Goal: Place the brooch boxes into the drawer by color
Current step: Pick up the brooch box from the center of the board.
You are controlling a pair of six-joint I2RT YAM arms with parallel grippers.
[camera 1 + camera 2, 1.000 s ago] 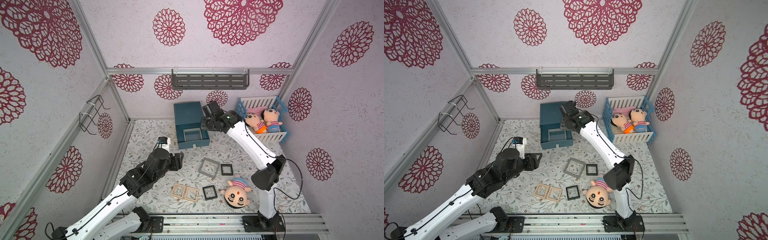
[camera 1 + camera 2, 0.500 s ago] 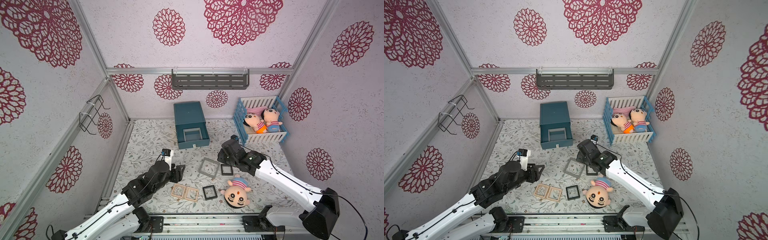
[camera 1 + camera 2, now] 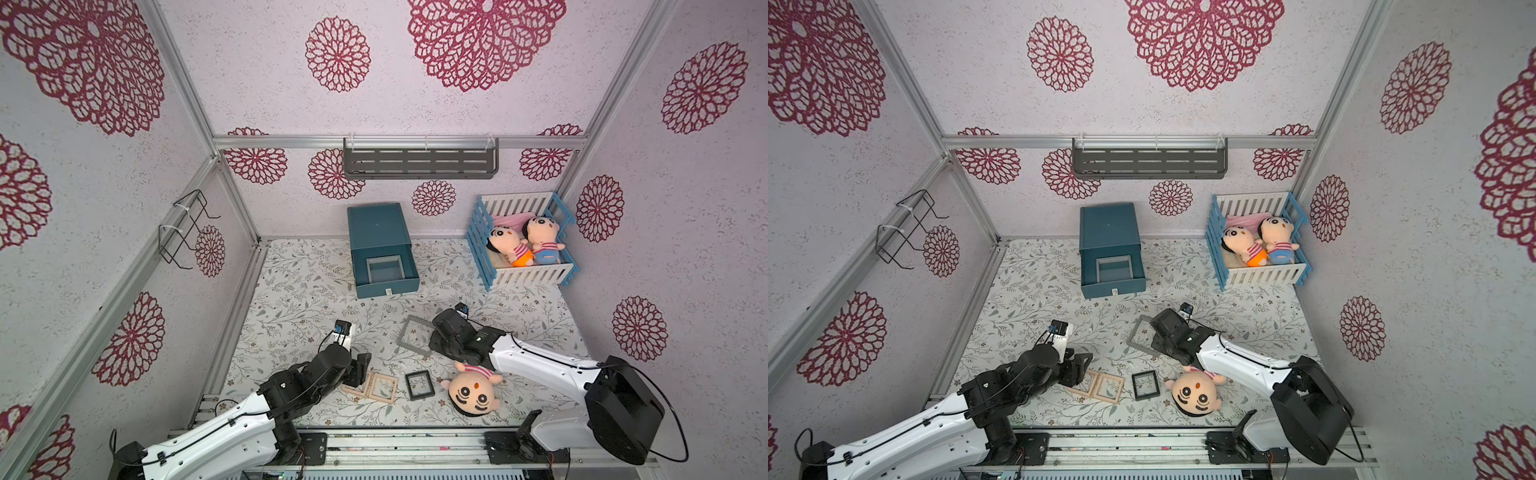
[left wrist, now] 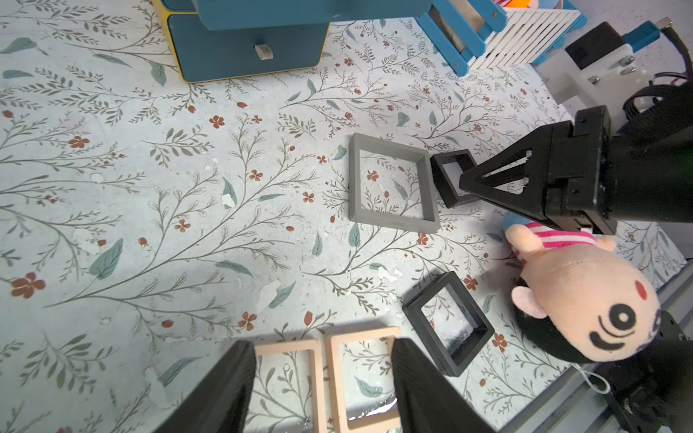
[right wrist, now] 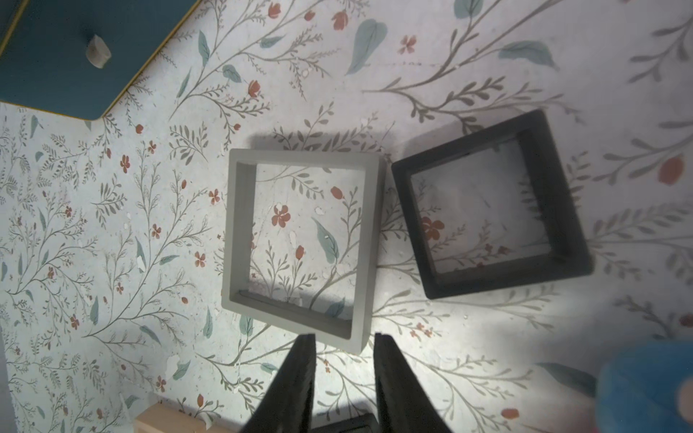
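Note:
I should lower my right gripper next so its fingers straddle the grey box's side (image 5: 364, 288) at the near end, and close there. The gap between the grey and black boxes gets wider toward their near ends.
Two wood-coloured brooch boxes (image 4: 288, 375) lie side by side near the front edge, and my left gripper (image 4: 320, 343) is open, its fingers standing over the pair's outer edges. A grey brooch box (image 5: 303, 243) lies mid-table with a black one (image 5: 491, 204) beside it. My right gripper (image 5: 343, 341) is open, fingertips at the grey box's near corner, which shows between them. Another black box (image 3: 419, 385) lies right of the wood pair (image 3: 382, 386). A second grey box (image 3: 385, 268) lies in the open blue drawer (image 3: 388, 287).
A plush doll (image 3: 473, 392) lies close under my right arm, beside the black box. A blue-and-white crib (image 3: 486, 245) with two dolls stands at the back right. A grey shelf (image 3: 419, 160) hangs on the back wall, a wire rack (image 3: 183, 232) on the left wall.
My right arm has swung from the drawer down to the grey box on the table. My left gripper has moved toward the front, onto the wood pair.

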